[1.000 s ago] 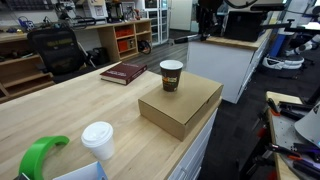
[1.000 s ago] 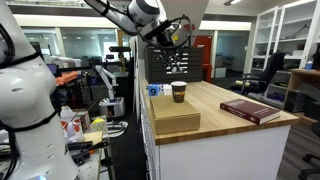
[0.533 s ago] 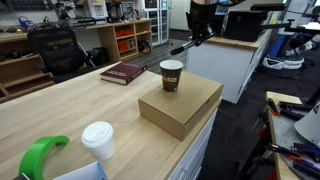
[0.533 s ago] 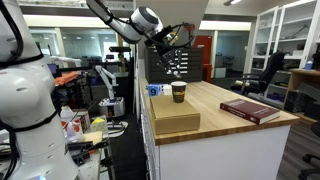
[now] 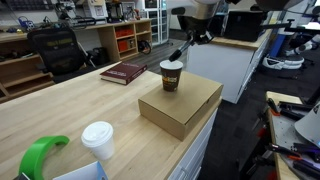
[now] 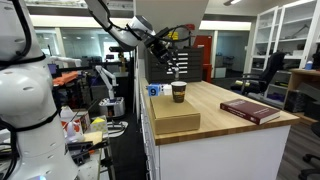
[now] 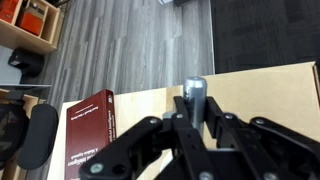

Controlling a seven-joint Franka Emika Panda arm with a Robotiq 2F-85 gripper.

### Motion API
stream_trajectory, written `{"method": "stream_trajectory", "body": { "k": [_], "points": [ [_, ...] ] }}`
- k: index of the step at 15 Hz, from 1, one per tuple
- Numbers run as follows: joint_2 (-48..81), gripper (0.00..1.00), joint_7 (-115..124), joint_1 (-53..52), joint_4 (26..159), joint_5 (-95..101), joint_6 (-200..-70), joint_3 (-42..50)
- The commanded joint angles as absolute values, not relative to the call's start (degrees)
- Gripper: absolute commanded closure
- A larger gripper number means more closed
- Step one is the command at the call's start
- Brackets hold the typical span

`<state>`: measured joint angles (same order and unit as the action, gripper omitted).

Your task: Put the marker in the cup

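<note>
My gripper moves down toward the cup's rim next and releases the marker inside, since the marker slants down with its lower end just over the cup's opening (image 5: pixel 171 64).
The brown paper cup (image 5: pixel 171 74) with a light rim stands upright on a cardboard box (image 5: pixel 180 104); it also shows in an exterior view (image 6: pixel 179 92). My gripper (image 5: pixel 196 33) hangs above and just behind the cup, shut on the marker (image 5: pixel 179 51), which slants down toward the cup's rim. In an exterior view the gripper (image 6: pixel 170 45) holds the marker (image 6: pixel 175 68) above the cup. In the wrist view the gripper (image 7: pixel 192 108) has its fingers clamped on the grey marker (image 7: pixel 194 95); the cup is hidden there.
A dark red book (image 5: pixel 123 72) lies on the wooden table (image 5: pixel 60 120) behind the box, also in the wrist view (image 7: pixel 90 135). A white lidded cup (image 5: pixel 98 140) and a green object (image 5: pixel 40 155) stand near the front. The table's edge drops off beside the box.
My gripper has come down and in toward the cup with the marker still in it; the marker's tip now sits close above the cup's rim.
</note>
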<state>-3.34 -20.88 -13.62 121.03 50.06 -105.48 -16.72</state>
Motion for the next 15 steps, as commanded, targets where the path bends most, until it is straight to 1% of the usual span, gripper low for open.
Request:
{"method": "stream_trajectory", "body": {
  "k": [1, 9, 10, 11, 12, 15],
  "points": [
    [-1.4, 0.94, -23.8, -15.2, 120.8, 55.7, -102.6, -17.2],
    [2.0, 0.93, -27.5, -15.8, 122.1, 62.6, -103.6, -17.2],
    [2.3, 0.52, -27.3, -15.9, 121.9, 62.9, -103.4, -17.2],
    [2.4, 0.5, -27.5, -15.8, 121.7, 62.6, -103.7, -17.2],
    [2.4, 0.45, -27.7, -15.9, 121.5, 62.4, -103.8, -17.2],
    [1.0, 0.25, -28.8, -15.6, 120.2, 59.0, -104.6, -17.0]
  ]
}}
